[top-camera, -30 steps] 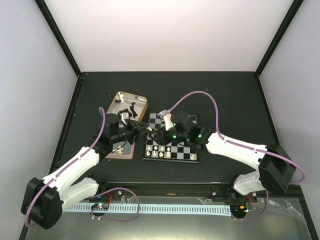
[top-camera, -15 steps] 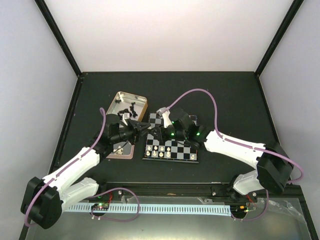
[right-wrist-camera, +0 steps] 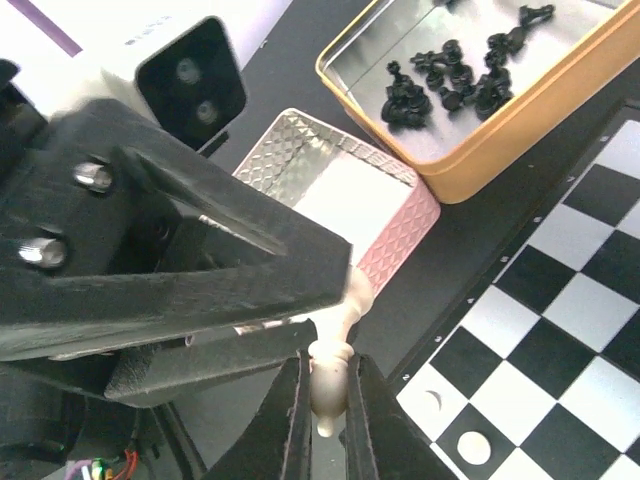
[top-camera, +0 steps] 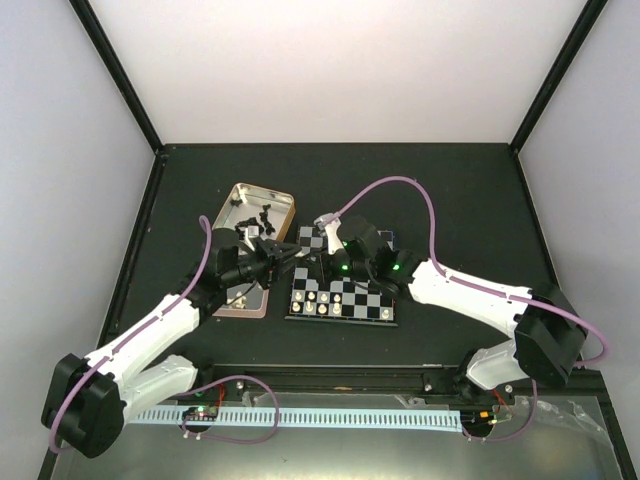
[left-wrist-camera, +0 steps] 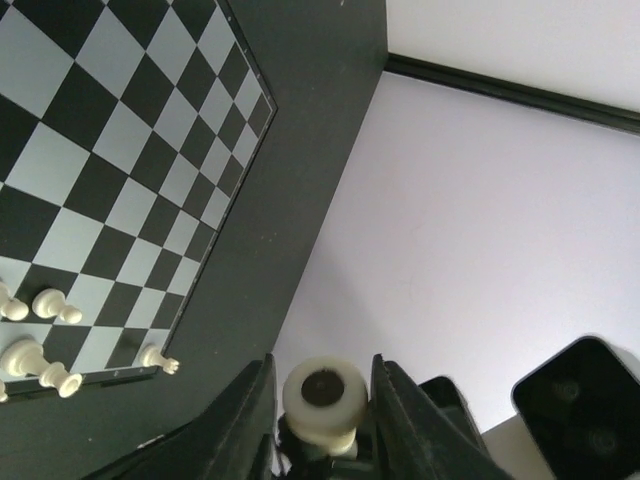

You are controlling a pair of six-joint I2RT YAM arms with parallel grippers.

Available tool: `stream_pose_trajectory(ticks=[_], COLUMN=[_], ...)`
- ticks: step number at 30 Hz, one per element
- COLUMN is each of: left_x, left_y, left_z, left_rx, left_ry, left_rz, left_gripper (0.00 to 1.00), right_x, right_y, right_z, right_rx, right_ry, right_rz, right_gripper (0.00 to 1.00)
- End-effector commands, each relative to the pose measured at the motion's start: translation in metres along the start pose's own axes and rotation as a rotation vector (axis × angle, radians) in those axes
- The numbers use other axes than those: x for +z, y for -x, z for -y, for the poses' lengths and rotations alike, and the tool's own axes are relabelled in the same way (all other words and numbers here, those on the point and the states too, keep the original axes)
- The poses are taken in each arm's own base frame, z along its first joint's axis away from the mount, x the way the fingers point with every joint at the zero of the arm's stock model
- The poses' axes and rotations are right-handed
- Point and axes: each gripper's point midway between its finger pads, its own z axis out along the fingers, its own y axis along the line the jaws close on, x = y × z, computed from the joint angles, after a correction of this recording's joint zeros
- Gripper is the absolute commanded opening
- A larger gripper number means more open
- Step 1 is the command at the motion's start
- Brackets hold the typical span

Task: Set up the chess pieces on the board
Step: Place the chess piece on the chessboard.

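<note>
The squares by the corner piece are bare. My right gripper should move back and down, away from the left gripper, and tilt the piece upright onto the near row of the board.
One cream-white chess piece (right-wrist-camera: 332, 385) hangs in the air between both grippers, just left of the board (top-camera: 372, 300). My left gripper (left-wrist-camera: 322, 366) is opening around its base end; the round base (left-wrist-camera: 322, 392) faces the left wrist camera. My right gripper (right-wrist-camera: 330, 370) is shut on the piece's head end. In the top view the left gripper (top-camera: 288, 258) and the right gripper (top-camera: 312, 263) meet tip to tip over the board's left edge. Several white pieces (top-camera: 318, 300) stand on the board's near rows. The board (left-wrist-camera: 110, 150) is bare elsewhere.
A gold tin (top-camera: 284, 203) at the back left holds several black pieces (right-wrist-camera: 450, 80). A pink tin (right-wrist-camera: 400, 215) lies under the left arm, left of the board (right-wrist-camera: 560, 330). The right wrist camera (left-wrist-camera: 575, 400) sits close to the left fingers.
The right gripper has slid slightly left to the left gripper and shut its jaws on the head of the white piece. The left gripper is letting go of the piece's base.
</note>
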Motion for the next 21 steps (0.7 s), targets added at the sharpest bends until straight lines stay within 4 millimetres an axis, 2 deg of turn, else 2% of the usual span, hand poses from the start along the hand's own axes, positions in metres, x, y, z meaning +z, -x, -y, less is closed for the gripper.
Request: stream_pose_trajectory(ticks=[1, 3, 6, 11, 16, 18, 21], left_x=[-0.003, -0.008, -0.015, -0.026, -0.038, -0.042, -0.049], left_y=[-0.008, -0.005, 0.004, 0.021, 0.034, 0.039, 0.045], left_z=[0.011, 0.015, 0.013, 0.004, 0.002, 0.004, 0.007], left_rx=[0.033, 0.075, 0.132, 0.26, 0.419, 0.48, 0.523], left_ry=[-0.033, -0.022, 0.012, 0.062, 0.121, 0.136, 0.145], left_rz=[-0.021, 0.02, 0.091, 0.209, 0.299, 0.331, 0.381], left_gripper=[0.38, 0.5, 0.61, 0.64, 0.66, 0.66, 0.67], right_x=[-0.012, -0.017, -0.024, -0.04, -0.067, -0.074, -0.077], right_y=[0.024, 0.022, 0.011, -0.031, -0.09, -0.106, -0.12], right_z=[-0.001, 0.003, 0.017, 0.057, 0.098, 0.105, 0.105], right_rx=[-0.016, -0.023, -0.034, -0.021, -0.021, -0.018, -0.007], right_ry=[-0.037, -0.071, -0.142, -0.286, -0.461, -0.493, -0.491], right_rz=[0.074, 0.062, 0.008, -0.174, -0.43, -0.51, -0.577], right_gripper=[0.01, 0.01, 0.01, 0.01, 0.01, 0.01, 0.01])
